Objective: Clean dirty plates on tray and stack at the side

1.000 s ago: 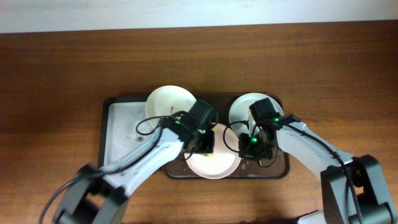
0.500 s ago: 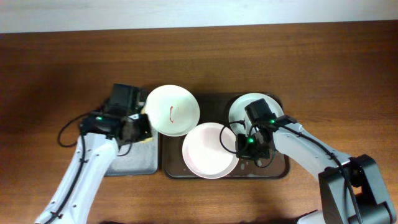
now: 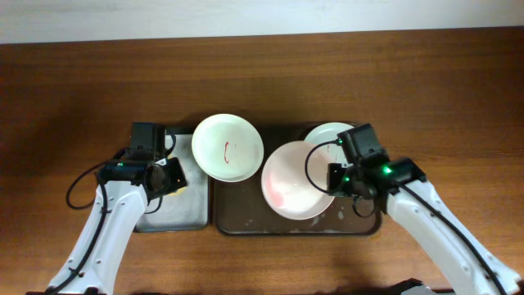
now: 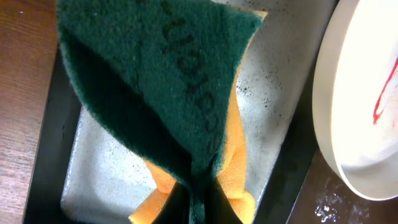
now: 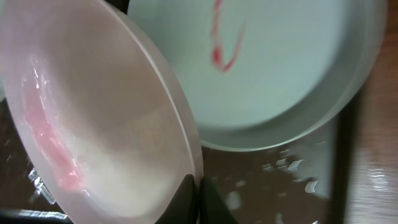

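Note:
The left gripper lowers toward the grey tray (image 3: pixel 176 215) below it next and releases the green and yellow sponge there, since the tray's middle is clear of plates.
Three plates are at the dark brown tray (image 3: pixel 246 223). My right gripper (image 3: pixel 332 182) is shut on the right rim of a pinkish wet plate (image 3: pixel 296 180), holding it tilted above the tray; in the right wrist view the rim (image 5: pixel 186 143) sits between my fingers (image 5: pixel 198 186). A plate with a red squiggle (image 3: pixel 228 146) rests at the tray's back left. Another smeared plate (image 3: pixel 327 135) lies back right, partly covered, and shows in the right wrist view (image 5: pixel 273 68). My left gripper (image 3: pixel 168 176) is shut on a green and yellow sponge (image 4: pixel 168 93) over the grey tray (image 3: pixel 176 215).
The grey tray with white lining (image 4: pixel 106 180) stands left of the brown tray. Water drops (image 5: pixel 298 180) lie on the brown tray floor. Wooden table (image 3: pixel 409 74) surrounds both trays, with a white wall edge at the back.
My left arm pulled back from the middle plate to the grey tray with the sponge. My right gripper lifted the middle plate by its rim and shifted it right.

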You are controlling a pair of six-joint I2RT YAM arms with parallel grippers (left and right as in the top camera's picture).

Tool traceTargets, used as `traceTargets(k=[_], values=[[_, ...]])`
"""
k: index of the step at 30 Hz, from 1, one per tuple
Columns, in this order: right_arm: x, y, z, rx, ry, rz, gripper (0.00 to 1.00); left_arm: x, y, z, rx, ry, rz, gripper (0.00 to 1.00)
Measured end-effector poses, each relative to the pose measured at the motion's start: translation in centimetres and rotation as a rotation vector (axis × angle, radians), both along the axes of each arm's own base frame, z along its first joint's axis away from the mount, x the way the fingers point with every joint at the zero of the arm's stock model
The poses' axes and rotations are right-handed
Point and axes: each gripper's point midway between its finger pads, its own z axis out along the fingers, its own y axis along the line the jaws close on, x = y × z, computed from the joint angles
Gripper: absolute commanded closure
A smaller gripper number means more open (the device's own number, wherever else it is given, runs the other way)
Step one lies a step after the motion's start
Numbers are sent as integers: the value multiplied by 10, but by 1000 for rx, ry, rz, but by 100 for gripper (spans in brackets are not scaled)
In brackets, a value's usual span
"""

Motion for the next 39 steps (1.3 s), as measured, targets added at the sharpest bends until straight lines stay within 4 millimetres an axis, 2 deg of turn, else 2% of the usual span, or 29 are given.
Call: traceTargets(k=[1, 3, 4, 7, 10, 11, 12, 13, 16, 17, 18, 21, 26, 28, 30, 31, 32, 33, 38, 39], values=[[5, -14, 16, -54, -79, -33, 96, 3, 0, -1, 2, -5, -8, 100], [9, -32, 32, -135, -157, -79, 96, 3, 0, -5, 11, 7, -32, 100], [11, -41, 40, -182, -198, -87, 96, 5, 0, -13, 23, 28, -70, 100], [15, -50, 46, -268, -230, -65, 96, 10, -2, -27, 40, 54, -150, 100], [21, -34, 71, -366, -319, 31, 96, 14, -3, -44, 59, 90, -232, 100], [23, -18, 84, -397, -374, 85, 96, 13, -3, -50, 71, 106, -274, 100], [22, -9, 92, -440, -412, 117, 96, 13, -3, -52, 76, 115, -299, 87], [19, -3, 96, -483, -440, 139, 96, 13, -3, -53, 78, 119, -306, 56], [15, 3, 110, -588, -509, 166, 96, 16, -3, -55, 85, 111, -328, 21], [13, 7, 116, -625, -539, 173, 96, 16, -3, -55, 85, 110, -328, 13], [12, 9, 122, -661, -571, 171, 96, 17, -3, -54, 87, 106, -332, 12], [10, 8, 133, -720, -614, 157, 96, 33, -4, -50, 94, 39, -331, 11], [14, 8, 140, -718, -651, 122, 96, 61, -6, -41, 106, -85, -324, 13], [15, 9, 142, -716, -657, 117, 96, 62, -6, -47, 105, -75, -325, 16], [15, 9, 142, -715, -659, 115, 96, 59, -6, -67, 101, -23, -327, 44], [15, 9, 142, -715, -659, 115, 96, 60, -6, -71, 99, -18, -325, 63], [15, 9, 142, -714, -659, 115, 96, 65, -6, -74, 107, -32, -327, 92], [15, 9, 142, -714, -660, 114, 96, 68, -6, -73, 108, -43, -328, 100], [15, 9, 142, -715, -659, 115, 96, 73, -6, -71, 110, -68, -330, 100], [15, 9, 142, -716, -659, 115, 96, 73, -6, -70, 110, -67, -330, 71]])
